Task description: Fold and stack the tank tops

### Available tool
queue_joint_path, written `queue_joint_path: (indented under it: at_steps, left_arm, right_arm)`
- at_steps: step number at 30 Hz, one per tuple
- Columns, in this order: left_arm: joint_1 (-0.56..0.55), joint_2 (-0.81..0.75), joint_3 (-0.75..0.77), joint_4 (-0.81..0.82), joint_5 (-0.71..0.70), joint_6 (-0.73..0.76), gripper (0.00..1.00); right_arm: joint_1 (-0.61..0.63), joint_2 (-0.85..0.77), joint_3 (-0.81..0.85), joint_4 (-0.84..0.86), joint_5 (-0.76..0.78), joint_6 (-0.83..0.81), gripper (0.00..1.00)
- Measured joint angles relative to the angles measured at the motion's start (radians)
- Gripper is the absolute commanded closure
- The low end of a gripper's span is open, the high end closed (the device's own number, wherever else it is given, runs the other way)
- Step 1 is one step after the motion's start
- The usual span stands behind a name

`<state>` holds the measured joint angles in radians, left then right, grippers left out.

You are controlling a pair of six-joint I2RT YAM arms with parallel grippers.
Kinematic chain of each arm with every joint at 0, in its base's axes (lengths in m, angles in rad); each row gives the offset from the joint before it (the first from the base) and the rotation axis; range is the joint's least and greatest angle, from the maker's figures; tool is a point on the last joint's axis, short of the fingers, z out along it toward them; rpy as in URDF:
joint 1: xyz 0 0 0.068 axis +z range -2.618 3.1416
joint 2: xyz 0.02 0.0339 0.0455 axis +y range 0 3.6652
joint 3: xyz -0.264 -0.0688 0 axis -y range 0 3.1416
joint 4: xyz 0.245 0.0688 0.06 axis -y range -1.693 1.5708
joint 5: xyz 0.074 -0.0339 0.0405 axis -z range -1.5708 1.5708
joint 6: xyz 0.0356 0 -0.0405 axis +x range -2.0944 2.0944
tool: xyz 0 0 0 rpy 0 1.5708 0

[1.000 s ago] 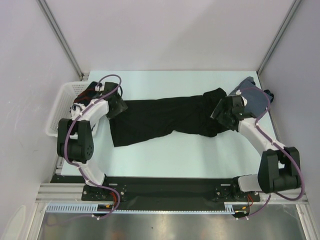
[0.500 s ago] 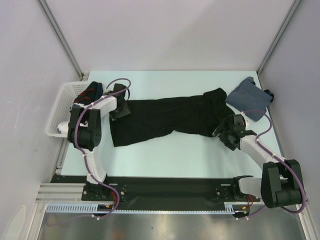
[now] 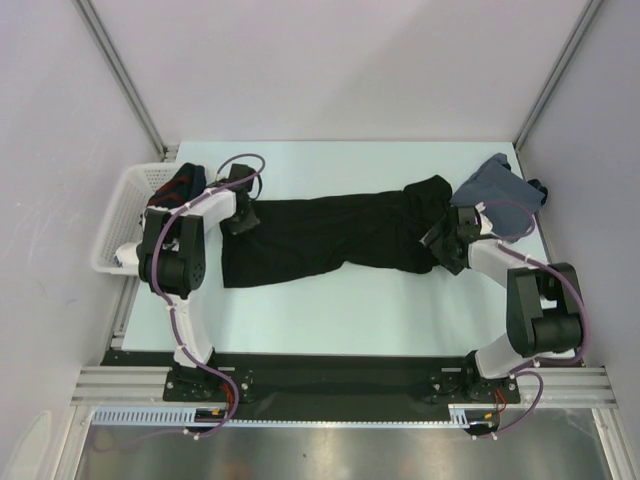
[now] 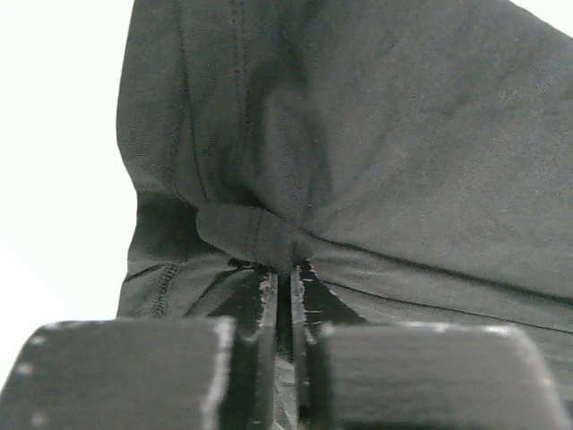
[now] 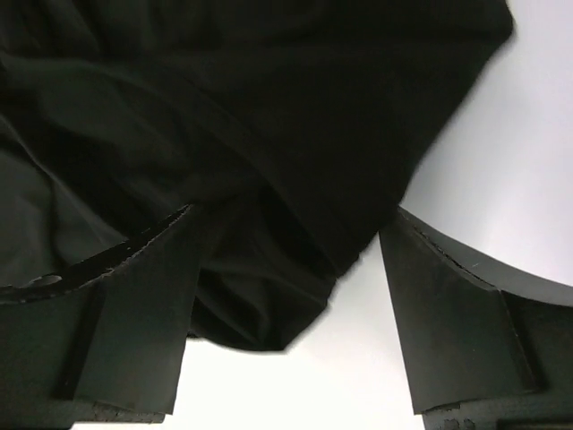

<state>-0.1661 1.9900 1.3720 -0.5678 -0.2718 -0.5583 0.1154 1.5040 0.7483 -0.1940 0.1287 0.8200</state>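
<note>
The tank top lies crosswise, so the left gripper should pull its end back and to the right in the top view onto the near tabletop, then let go of it.
The black tank top (image 3: 330,235) lies spread lengthwise across the middle of the table. My left gripper (image 3: 240,216) is at its left end. In the left wrist view the jaws are pressed together on a pinched fold of the black cloth (image 4: 269,237), with the gripper (image 4: 285,273) shut on it. My right gripper (image 3: 445,245) is at the top's right end. It stands open (image 5: 286,269), and a lobe of black cloth (image 5: 260,305) lies on the table between its fingers. The slate blue-grey tank top (image 3: 500,192) lies crumpled at the back right corner.
A white basket (image 3: 120,215) stands off the table's left edge, with dark cloth (image 3: 182,185) in its far end. Grey walls with metal posts close in the back and both sides. The arm bases sit on the black rail (image 3: 330,378) at the near edge.
My left gripper has shut on the left end of the black tank top. My right gripper swung toward the near edge, then came back to the top's right end, still open.
</note>
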Motion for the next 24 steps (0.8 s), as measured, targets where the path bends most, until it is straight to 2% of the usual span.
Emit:
queue_joint_path:
  at_steps: [3,7,13,16,17,19,20,23,24]
  left_arm:
    - [-0.002,-0.009,-0.015,0.016,0.016,0.01,1.0]
    - [-0.024,-0.101,-0.16,0.116,0.023,0.001,0.99]
    - [-0.189,-0.317,-0.43,0.163,0.047,-0.039,1.0]
    - [-0.27,-0.443,-0.566,0.187,0.081,-0.077,1.0]
    - [-0.289,-0.475,-0.6,0.193,0.09,-0.092,1.0]
    - [-0.34,-0.546,-0.665,0.19,0.1,-0.129,1.0]
    - [-0.373,-0.571,-0.687,0.187,0.101,-0.151,1.0]
    - [-0.489,-0.61,-0.719,0.173,0.098,-0.213,1.0]
    - [-0.525,-0.615,-0.723,0.171,0.099,-0.236,1.0]
  right_arm:
    - [0.0,0.068,0.063,0.007,0.003,0.007,0.21]
    - [0.006,0.178,0.18,0.005,0.002,0.011,0.22]
    - [0.059,0.316,0.339,0.008,0.001,0.014,0.24]
    - [0.086,0.395,0.436,0.003,-0.014,0.013,0.41]
    - [0.092,0.429,0.48,-0.003,-0.021,0.011,0.52]
    - [0.098,0.502,0.57,-0.007,-0.04,0.005,0.65]
    - [0.099,0.545,0.623,-0.022,-0.044,0.004,0.75]
    - [0.097,0.685,0.827,-0.06,-0.061,-0.01,0.84]
    - [0.097,0.731,0.897,-0.072,-0.071,-0.014,0.84]
